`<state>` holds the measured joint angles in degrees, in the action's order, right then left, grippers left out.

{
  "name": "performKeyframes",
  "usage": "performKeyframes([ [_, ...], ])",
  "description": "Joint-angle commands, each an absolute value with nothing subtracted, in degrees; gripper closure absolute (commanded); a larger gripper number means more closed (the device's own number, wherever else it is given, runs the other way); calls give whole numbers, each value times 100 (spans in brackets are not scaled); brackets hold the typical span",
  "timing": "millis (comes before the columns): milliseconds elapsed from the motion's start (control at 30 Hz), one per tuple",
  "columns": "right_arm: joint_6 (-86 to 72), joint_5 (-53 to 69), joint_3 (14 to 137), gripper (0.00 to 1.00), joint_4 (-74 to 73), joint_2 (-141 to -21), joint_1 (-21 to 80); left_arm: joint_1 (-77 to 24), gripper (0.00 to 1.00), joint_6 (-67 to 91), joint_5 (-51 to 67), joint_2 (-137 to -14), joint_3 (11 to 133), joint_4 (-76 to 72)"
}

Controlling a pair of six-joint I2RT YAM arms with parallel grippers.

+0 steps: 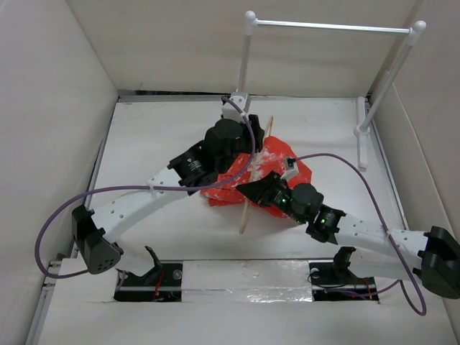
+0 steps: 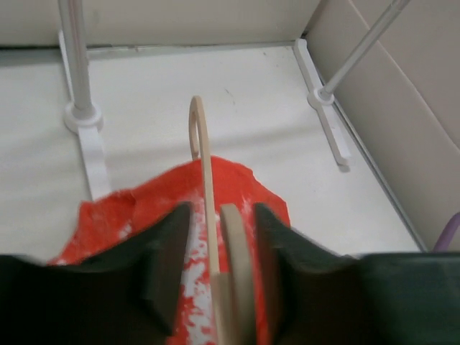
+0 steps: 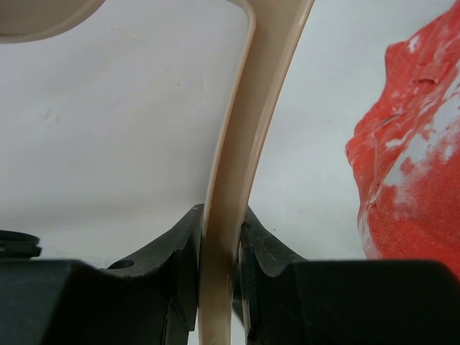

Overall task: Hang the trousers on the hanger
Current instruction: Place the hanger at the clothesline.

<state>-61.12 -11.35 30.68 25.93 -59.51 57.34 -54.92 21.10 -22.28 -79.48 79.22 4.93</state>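
Observation:
My right gripper raises the hanger [image 1: 245,214] outward next, sets its hook over the bar and releases it, since the stand's top bar [image 1: 352,28] is above and outward.
The trousers [image 1: 293,174], orange-red with white blotches, hang draped over the hanger's bar above mid-table; they also show in the wrist views [image 2: 136,208] [image 3: 417,165]. The beige hanger [image 1: 245,214] stands on edge across the trousers' middle, hook pointing up. My left gripper [image 1: 248,154] [image 2: 223,215] is open, its jaws straddling the hanger's upper part with a gap on each side. My right gripper [image 1: 253,190] [image 3: 221,212] is shut on the hanger's upper arm, beside the hook [image 3: 262,100], both pads pressed against it.
A white two-post rail stand [image 1: 330,27] rises at the back right, its feet [image 2: 85,118] [image 2: 323,97] on the table behind the trousers. Cardboard walls [image 1: 50,108] close in the left, back and right. Purple cables [image 1: 345,159] loop off both arms.

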Motion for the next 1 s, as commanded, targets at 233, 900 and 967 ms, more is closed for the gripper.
performKeyframes([
  [233, -6433, -62, 3515, 100, 3770, -5458, 4905, -4834, 27, 1732, -1617, -7674, 9588, 228],
  [900, -6978, 2915, 5729, 100, 3331, -6081, 1198, -4579, 46, 2576, -1757, -4553, 3904, -1802],
  [967, -6996, 3154, 6115, 100, 3454, -6475, 951, -4631, 46, 2505, -2134, -4448, 3789, -1688],
])
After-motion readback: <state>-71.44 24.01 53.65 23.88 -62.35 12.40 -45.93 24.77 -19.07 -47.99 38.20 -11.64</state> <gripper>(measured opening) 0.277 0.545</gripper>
